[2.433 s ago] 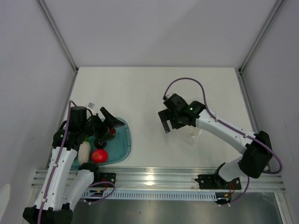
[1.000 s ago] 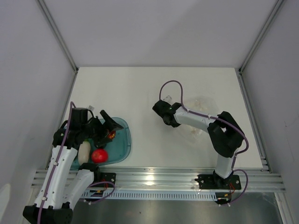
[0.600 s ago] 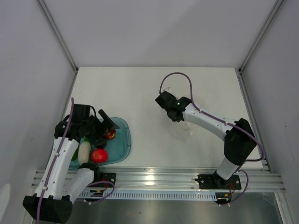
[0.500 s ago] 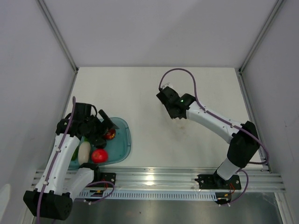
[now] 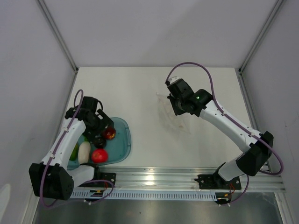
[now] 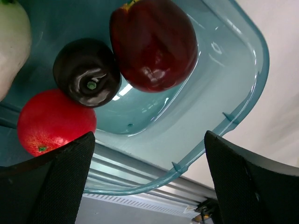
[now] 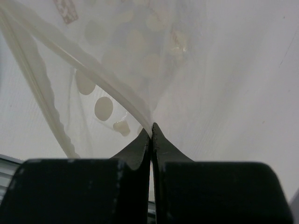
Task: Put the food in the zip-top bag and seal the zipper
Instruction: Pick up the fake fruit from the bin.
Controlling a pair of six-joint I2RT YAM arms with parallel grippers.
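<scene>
The teal tray has room for a finger, with bare tray beside the fruit, so next I will lower my left gripper into it with its open fingers on either side of the dark red apple.
The food lies in a teal tray at the near left: a red round fruit, a white oblong piece, a dark maroon piece and a dark red apple. My left gripper hangs open just above them, empty. In the left wrist view the apple, maroon piece and red fruit lie ahead of the wide-apart fingers. My right gripper is shut on the zip-top bag, pinching its edge. The zipper runs up and to the left from the tips.
The tray's rim curves between my left fingers. An aluminium rail runs along the near edge. Grey walls with metal posts close in the white table on three sides.
My right arm has swung toward the back right, dragging the pinched bag with it. My left gripper has turned and shifted over the fruit in the tray, staying open.
</scene>
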